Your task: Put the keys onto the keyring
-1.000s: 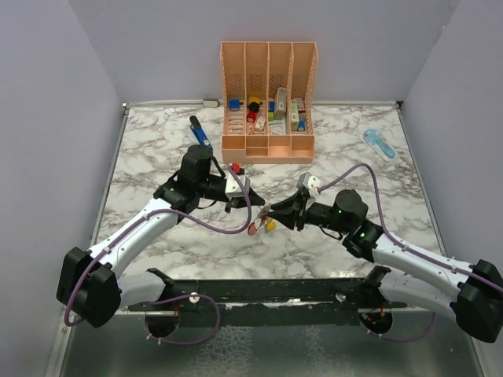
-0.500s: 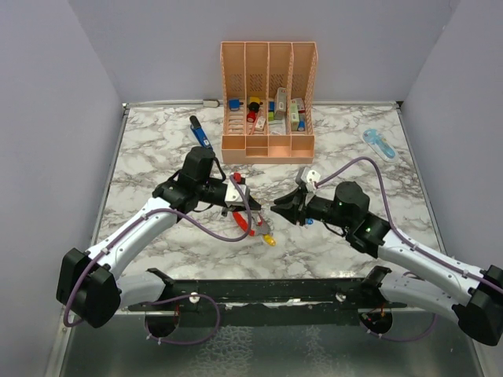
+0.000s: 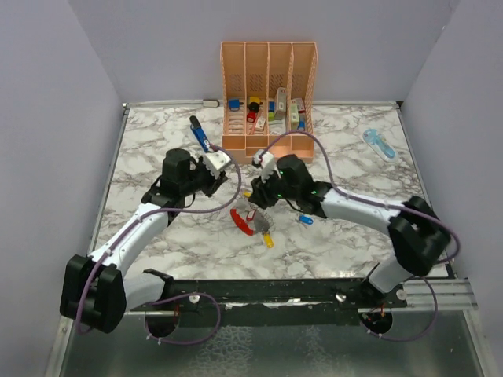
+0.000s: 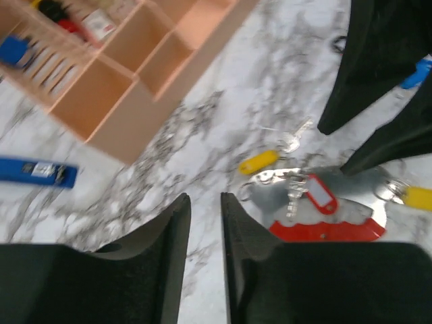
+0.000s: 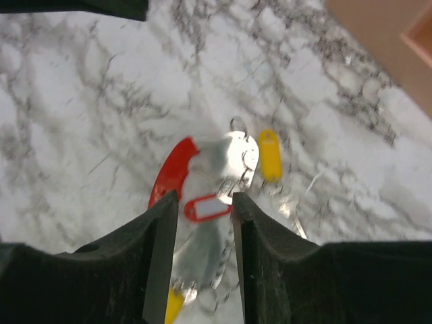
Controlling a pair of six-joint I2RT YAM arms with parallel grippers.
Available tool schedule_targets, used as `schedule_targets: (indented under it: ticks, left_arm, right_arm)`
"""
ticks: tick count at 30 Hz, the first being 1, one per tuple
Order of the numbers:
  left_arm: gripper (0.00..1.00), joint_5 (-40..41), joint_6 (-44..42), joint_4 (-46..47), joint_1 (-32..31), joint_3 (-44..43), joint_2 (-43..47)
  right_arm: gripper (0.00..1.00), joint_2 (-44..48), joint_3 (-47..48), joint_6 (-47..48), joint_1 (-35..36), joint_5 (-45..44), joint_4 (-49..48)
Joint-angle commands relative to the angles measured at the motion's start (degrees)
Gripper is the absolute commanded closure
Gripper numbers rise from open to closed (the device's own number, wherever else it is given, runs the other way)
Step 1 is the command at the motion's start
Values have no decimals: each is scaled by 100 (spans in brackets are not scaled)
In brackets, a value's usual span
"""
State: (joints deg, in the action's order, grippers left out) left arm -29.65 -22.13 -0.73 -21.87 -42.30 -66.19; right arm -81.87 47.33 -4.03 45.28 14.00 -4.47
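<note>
My right gripper should move toward the thin metal ring and down onto it, because the ring is past the red tag, next to the far yellow key.
The keyring (image 3: 244,223), one half red and the other grey, lies flat on the marble with several keys bunched on it. Among them are a red-tagged key (image 5: 208,207) and a yellow one (image 5: 270,155); a second yellow key (image 3: 269,238) pokes out nearer me. A blue key (image 3: 305,220) lies apart to the right. My right gripper (image 3: 253,198) hovers open just beyond the ring, its fingers (image 5: 162,229) framing the red tag from above. My left gripper (image 3: 220,174) stands narrowly open and empty to the ring's far left; its wrist view shows the keyring (image 4: 317,231) off to the right.
A peach slotted organiser (image 3: 269,102) with small items stands at the back centre. A blue pen-like tool (image 3: 200,132) lies to its left, and a pale blue gadget (image 3: 380,144) lies at the back right. Grey walls flank the table.
A second ago both grippers held the keyring up between them. It now lies on the table, and both grippers have drawn back toward the organiser, the right arm swinging left.
</note>
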Motion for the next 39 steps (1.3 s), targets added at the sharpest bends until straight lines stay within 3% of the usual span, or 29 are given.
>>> schedule_targets:
  ticks: [1,4,9,22,29,33,39]
  left_arm:
    - [64,1204,1083,498,760,-107,-37]
    - [51,1279,1232,337,1301,-218,-104]
    - [45,1079,1244,95,1847,-339,-110]
    - [39,498,1201,85,2019,-287,-62]
    - [39,80,1152,209,2015,-280,-138]
    - [39,-105,1156,316,2016,-240,-166]
    - [39,-287,1351,518,2014,-261,-205]
  right_arm:
    - [61,-1630,1652,401,7,-266,605]
    - [59,-2343,2280,853,7,-108,597]
    - [56,-3246,3262,1544,-52,97,1334]
    - [56,-3734,3462,1967,-186,899,1818]
    - [72,-3959,3616,1959,-186,1153,1884]
    - [96,-3927,3561,1932,-194,1071,1790]
    - [99,-3150,2623,1699,-225,872,1003]
